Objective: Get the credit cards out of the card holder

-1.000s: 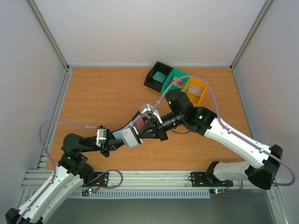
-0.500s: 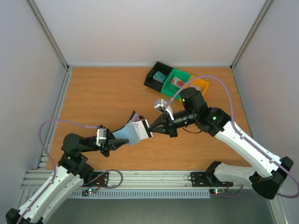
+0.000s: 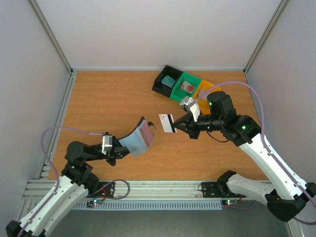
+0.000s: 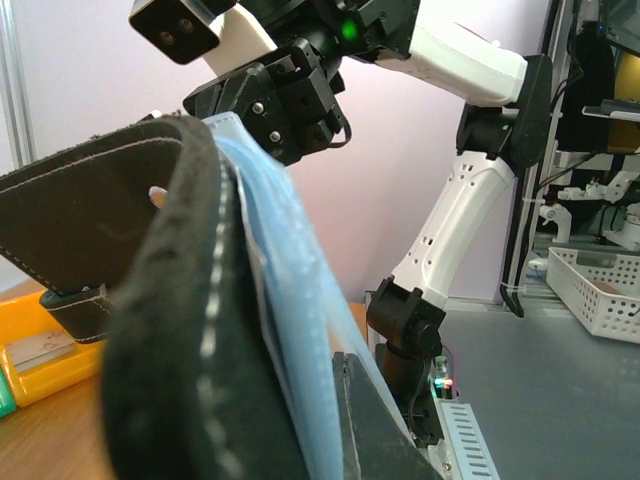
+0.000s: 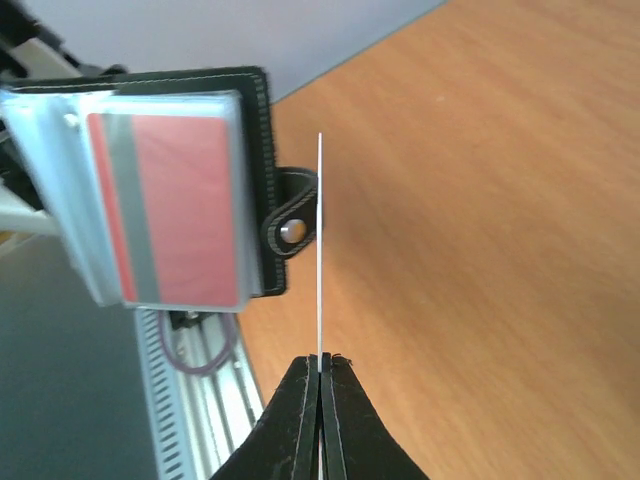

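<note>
Next, my left gripper will bring the card holder [image 3: 137, 139] down onto the bare tabletop below, turning it flat, and release its edge, since the whitish card is out.
My left gripper [image 3: 120, 149] is shut on the lower edge of the card holder [image 3: 137, 139], a black wallet held open above the table. Its pale blue pockets [image 4: 285, 290] show, with a red card [image 5: 185, 208] still in them. One black left finger [image 4: 385, 430] presses the pockets; the other is hidden behind the leather. My right gripper [image 3: 178, 124] is shut on a whitish card [image 3: 168, 123], held free in the air to the right of the holder. In the right wrist view this card [image 5: 320, 250] shows edge-on, beside the holder's snap tab [image 5: 292, 228].
Three small trays stand in a row at the back right: a black tray [image 3: 161, 85] with a teal card [image 3: 169, 80], a green tray [image 3: 191, 78] with a reddish card [image 3: 187, 87], and an orange tray [image 3: 202, 85] partly covered by my right arm.
My right gripper has drawn the whitish card out of the card holder and carried it to the right. The left gripper has kept the holder in place.
</note>
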